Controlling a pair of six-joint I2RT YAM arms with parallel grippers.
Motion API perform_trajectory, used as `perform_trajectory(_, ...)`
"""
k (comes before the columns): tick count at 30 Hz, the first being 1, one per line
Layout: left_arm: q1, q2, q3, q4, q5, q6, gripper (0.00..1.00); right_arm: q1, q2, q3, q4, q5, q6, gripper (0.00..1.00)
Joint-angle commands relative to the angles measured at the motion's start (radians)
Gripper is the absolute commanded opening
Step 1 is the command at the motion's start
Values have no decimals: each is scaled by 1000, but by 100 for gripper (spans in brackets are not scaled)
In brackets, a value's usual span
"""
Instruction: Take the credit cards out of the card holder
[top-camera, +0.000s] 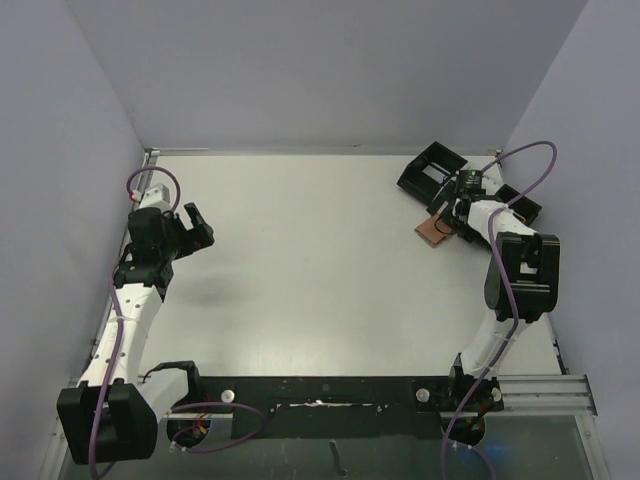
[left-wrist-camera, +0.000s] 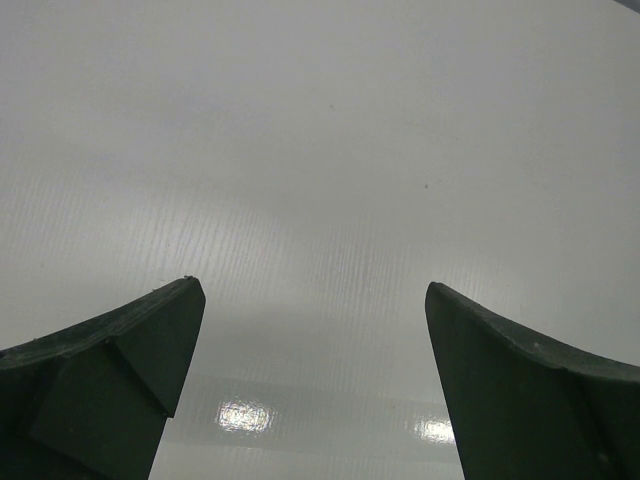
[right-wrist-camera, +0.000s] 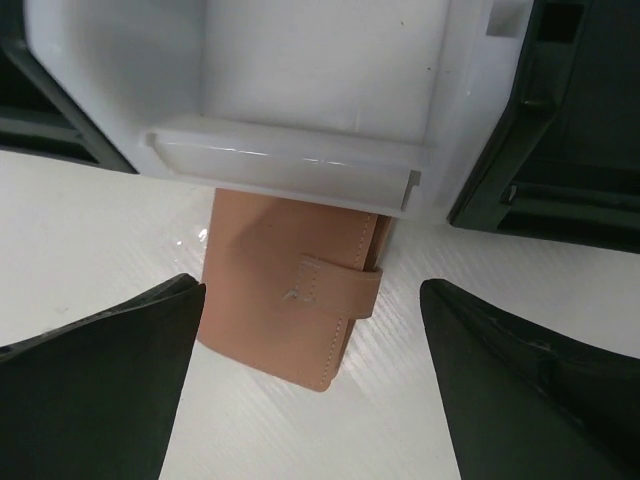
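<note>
My right gripper should next move down and back to pull the wallet clear, because the tray covers its far end, then close on the strap-side edge (top-camera: 445, 239) (right-wrist-camera: 365, 295).
The card holder (right-wrist-camera: 285, 295) is a tan-brown leather wallet, closed, with its tab strap across the front. It lies on the white table, its far end tucked under the tray's white middle section (right-wrist-camera: 290, 150). In the top view it (top-camera: 433, 232) shows at the far right. My right gripper (right-wrist-camera: 310, 310) is open just above it, one finger on each side, not touching. The credit cards are hidden. My left gripper (top-camera: 192, 226) is open and empty over bare table at the left; it also shows in the left wrist view (left-wrist-camera: 315, 300).
The black three-compartment tray (top-camera: 440, 168) with a white middle stands at the far right corner, right behind the wallet. Purple-grey walls enclose the table on three sides. A metal rail (top-camera: 545, 392) runs along the near right edge.
</note>
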Motion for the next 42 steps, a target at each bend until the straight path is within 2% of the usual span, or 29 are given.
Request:
perform_trajectory(1, 8, -28, -9, 72, -6, 24, 94, 2, 36, 31, 18, 61, 25, 92)
perform_trajectory(8, 8, -12, -12, 68, -1, 24, 94, 46, 11, -81, 75, 126, -37, 76)
perform_trajectory(12, 8, -1, -9, 68, 2, 24, 94, 59, 0, -125, 94, 80, -75, 67)
perform_trajectory(23, 8, 1, -15, 77, 19, 45, 92, 170, -203, -340, 183, -133, -185, 63)
perform_trajectory(27, 8, 2, -21, 95, 35, 49, 92, 161, -292, -358, 167, -131, -170, 65)
perform_trajectory(30, 8, 6, -19, 95, 36, 49, 91, 108, -336, -366, 164, -154, -123, 66)
perform_trajectory(35, 8, 5, -24, 101, 47, 47, 91, 17, -312, -395, 233, -358, -62, 63)
perform_trajectory(42, 9, 13, -27, 104, 61, 44, 91, 2, -199, -378, 271, -480, -41, 57)
